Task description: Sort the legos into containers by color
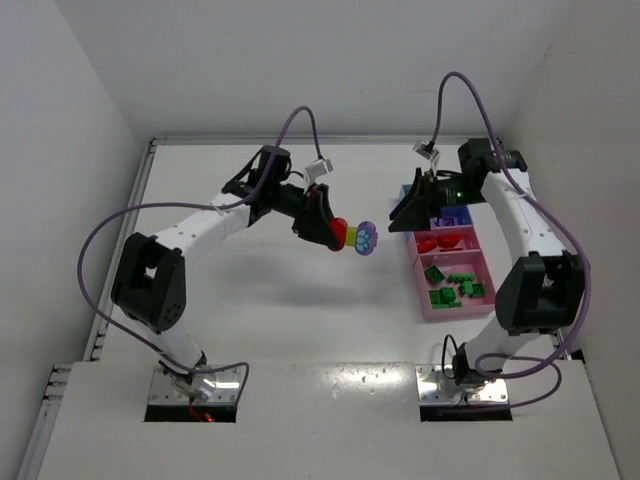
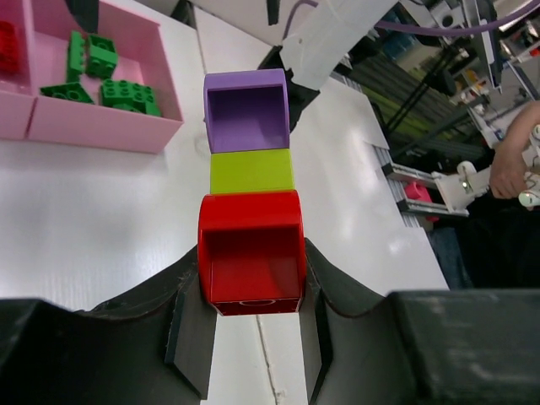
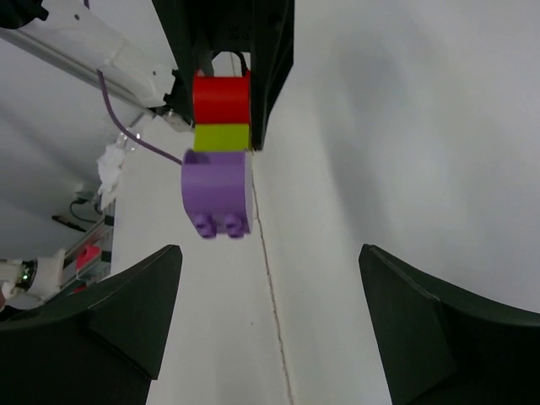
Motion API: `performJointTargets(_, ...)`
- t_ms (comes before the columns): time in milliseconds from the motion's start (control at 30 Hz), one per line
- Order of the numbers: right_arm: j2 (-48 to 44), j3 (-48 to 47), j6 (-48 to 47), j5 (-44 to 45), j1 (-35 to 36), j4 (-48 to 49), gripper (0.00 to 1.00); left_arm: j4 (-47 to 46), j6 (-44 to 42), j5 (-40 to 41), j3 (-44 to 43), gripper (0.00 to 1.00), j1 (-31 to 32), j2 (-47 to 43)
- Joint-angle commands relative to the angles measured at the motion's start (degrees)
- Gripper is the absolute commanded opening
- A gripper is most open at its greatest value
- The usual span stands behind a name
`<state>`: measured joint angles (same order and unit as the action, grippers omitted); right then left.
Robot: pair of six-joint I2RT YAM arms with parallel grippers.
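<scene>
My left gripper moves toward the right in the top view, over the tray with red bricks, next and releases the gripped brick, because it is red.
My left gripper point(image 1: 335, 234) point(image 2: 251, 283) is shut on the red brick point(image 2: 253, 253) at the base of a three-brick stack held above the table. A yellow-green brick point(image 2: 251, 171) sits in the middle and a purple brick point(image 2: 246, 110) at the free end. From above, the stack point(image 1: 356, 237) points right toward my right gripper point(image 1: 405, 215). That gripper point(image 3: 268, 253) stands open with nothing between its fingers, a short way from the purple brick point(image 3: 218, 194). Behind it lie the containers: a pink tray point(image 1: 427, 296) of green bricks point(image 1: 452, 283), a tray with red bricks point(image 1: 444, 241), and a blue one point(image 1: 452, 215).
The pink tray point(image 2: 101, 133) with green bricks point(image 2: 126, 93) lies at the upper left of the left wrist view. A seam point(image 3: 272, 321) runs across the white table below the stack. White walls close in the table on the left, back and right.
</scene>
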<state>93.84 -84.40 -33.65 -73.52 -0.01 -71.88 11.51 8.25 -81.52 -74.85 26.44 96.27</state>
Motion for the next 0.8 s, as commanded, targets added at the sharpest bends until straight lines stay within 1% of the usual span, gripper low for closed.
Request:
performJointTargets(0, 0.02, -0.77, 1.22, -4.09, 1.50, 2.09, 0.86, -1.22, 0.01, -1.80, -3.72, 0.02, 2.65, 2.07)
performJointTargets(133, 0.02, -1.29, 1.22, -1.90, 4.49, 2.09, 0.86, -1.22, 0.63, -1.80, -5.57, 0.02, 3.71, 4.27)
performJointTargets(333, 0.02, -0.15, -2.47, 1.88, 8.62, 1.04, 0.86, -1.22, 1.15, -1.80, -6.98, 0.02, 3.71, 5.51)
performJointTargets(400, 0.02, 0.99, -4.05, 2.67, 9.32, -0.19, 0.83, -1.22, 1.15, -1.28, -6.98, 0.02, 3.71, 6.03)
performJointTargets(433, 0.02, 0.99, -4.06, 3.55, 10.02, -0.19, 0.66, -1.22, 1.15, -1.28, -6.98, 0.02, 3.71, 6.04)
performJointTargets(500, -0.59, 2.13, -4.85, 4.25, 10.03, -0.19, 0.41, -1.22, 1.15, -1.28, -6.98, 0.02, 3.71, 6.04)
performJointTargets(533, -0.59, 2.13, -5.80, 4.26, 10.03, -1.06, 0.19, -1.22, 0.63, -1.28, -6.98, 0.02, 3.19, 6.04)
performJointTargets(567, -0.59, 2.13, -7.55, 4.87, 10.03, -1.77, 0.09, -1.22, 0.63, -1.28, -6.98, 0.02, 3.18, 6.04)
performJointTargets(600, -0.59, 2.13, -8.70, 4.87, 9.42, -3.60, 0.04, -1.22, 0.63, -1.28, -6.98, 0.02, 2.40, 6.04)
performJointTargets(633, -1.11, 2.13, -9.41, 4.87, 8.63, -4.23, 0.00, -1.22, -0.07, -1.28, -6.98, 0.02, 1.17, 6.04)
performJointTargets(667, -1.12, 2.13, -10.11, 5.74, 8.62, -4.85, 0.00, -1.22, -0.08, -1.28, -6.46, 0.02, 0.38, 5.34)
performJointTargets(767, -1.82, 2.13, -11.17, 7.06, 5.64, -6.16, 0.00, -1.22, -0.60, -0.23, -5.40, 0.01, -3.05, 3.93)
